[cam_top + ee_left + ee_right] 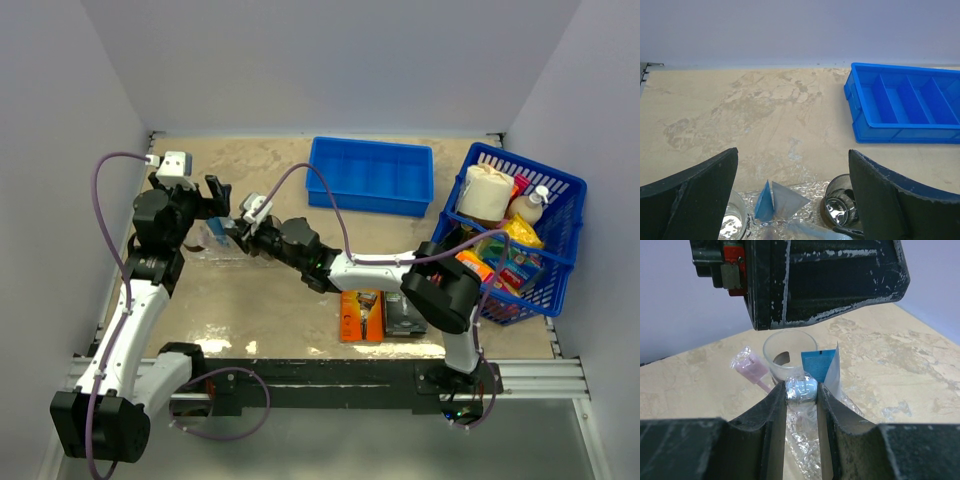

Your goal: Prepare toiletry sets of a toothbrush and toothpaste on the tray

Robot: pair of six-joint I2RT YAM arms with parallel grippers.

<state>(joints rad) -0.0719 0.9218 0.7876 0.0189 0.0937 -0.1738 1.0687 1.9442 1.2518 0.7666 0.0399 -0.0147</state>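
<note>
My right gripper, above the spot beside the upright toothpaste, should lower to the clear tray (812,192) there and release the wrapped end.
My right gripper (801,390) is shut on a blue-and-white, plastic-wrapped end that looks like the toothbrush (801,386). It holds this just in front of a clear cup (789,351). A pink wrapped head on a thin stem (751,367) lies left of that cup. The pale blue-white toothpaste box (820,364) leans tilted on the clear tray (812,192), between two cups (841,202). My left gripper (793,152) is open and empty, hovering just above them. From above, both grippers meet over the tray at the left, the left one (213,195) and the right one (233,228).
A solid blue bin (372,175) stands at the back middle. A blue lattice basket (560,215) full of goods is at the right. An orange razor pack (361,315) and a dark one (405,318) lie near the front edge, under my right arm.
</note>
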